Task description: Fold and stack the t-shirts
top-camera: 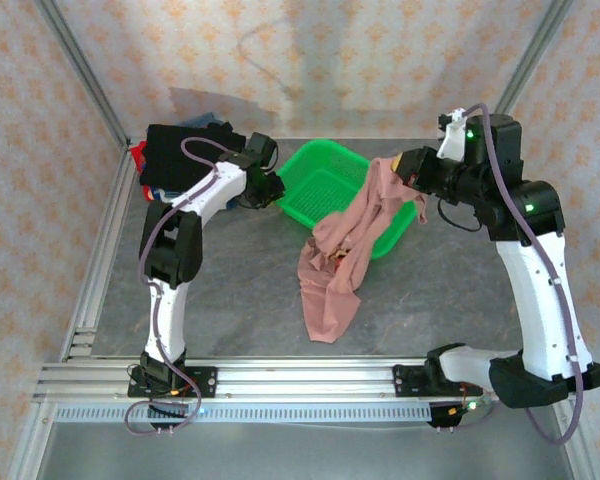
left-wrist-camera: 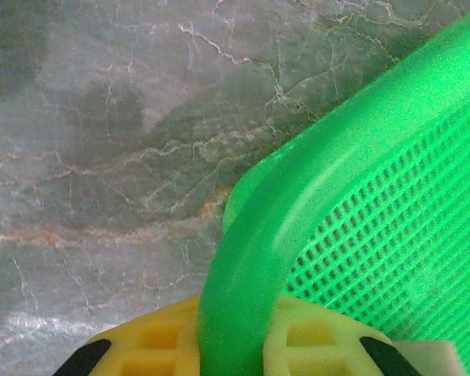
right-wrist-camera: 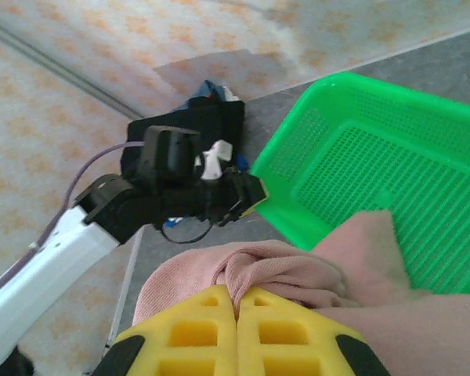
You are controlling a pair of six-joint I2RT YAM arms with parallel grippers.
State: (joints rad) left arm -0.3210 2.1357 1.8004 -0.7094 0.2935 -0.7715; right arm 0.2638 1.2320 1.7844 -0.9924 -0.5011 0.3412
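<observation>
Next, the left gripper pulls the basket (top-camera: 325,185) back to the bare tabletop in front of the stack (top-camera: 128,272) and releases it, as it lies under the pink t-shirt.
A dusty-pink t-shirt (top-camera: 345,250) hangs bunched from my right gripper (top-camera: 398,168), and its lower end lies on the table in front of the green mesh basket (top-camera: 325,185). In the right wrist view the yellow fingers of that gripper (right-wrist-camera: 237,329) are pressed together on a fold of the pink t-shirt (right-wrist-camera: 282,270). My left gripper (top-camera: 278,190) is at the basket's left corner. In the left wrist view the left gripper (left-wrist-camera: 231,345) has the green basket rim (left-wrist-camera: 251,258) pinched between its yellow pads (left-wrist-camera: 153,341). A folded black shirt (top-camera: 175,155) tops a stack at the back left.
Red (top-camera: 137,152) and blue (top-camera: 205,123) cloth peek from the stack under the black shirt. Metal frame posts and patterned walls enclose the grey marble table (top-camera: 240,290). An aluminium rail (top-camera: 280,378) runs along the near edge between the arm bases.
</observation>
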